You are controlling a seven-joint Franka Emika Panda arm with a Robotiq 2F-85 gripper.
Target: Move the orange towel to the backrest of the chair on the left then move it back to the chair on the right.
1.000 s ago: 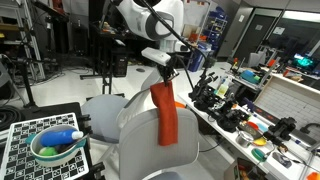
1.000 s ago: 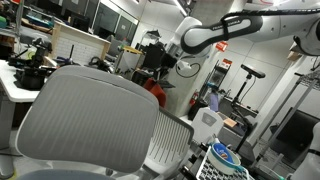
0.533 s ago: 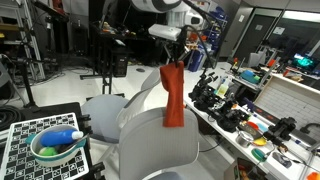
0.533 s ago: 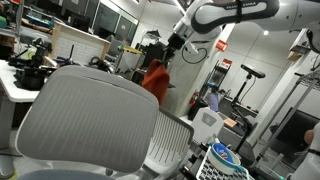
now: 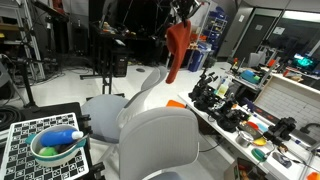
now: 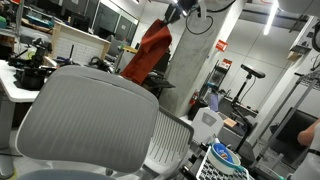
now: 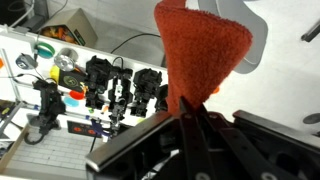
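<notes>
My gripper still holds the towel clear of the large mesh backrest. It should go down next toward the top edge of the large mesh backrest to release the orange towel across it.
The orange towel [image 5: 177,50] hangs from my gripper [image 5: 182,17], high in the air above the two grey chairs. In an exterior view it swings out to one side [image 6: 147,55] below the gripper [image 6: 172,12]. In the wrist view the towel [image 7: 198,55] is pinched between the shut fingers [image 7: 187,113]. The near chair's backrest [image 5: 157,145] and the far chair's backrest [image 5: 143,92] stand below it. The large mesh backrest [image 6: 85,118] fills the foreground of an exterior view.
A cluttered workbench [image 5: 250,110] with black tools runs beside the chairs. A checkered board with a bowl [image 5: 55,145] holding a blue bottle stands in front. A concrete pillar [image 6: 190,60] is behind the towel.
My gripper has lifted the towel well upward, off the near chair's backrest. The towel now swings free in the air.
</notes>
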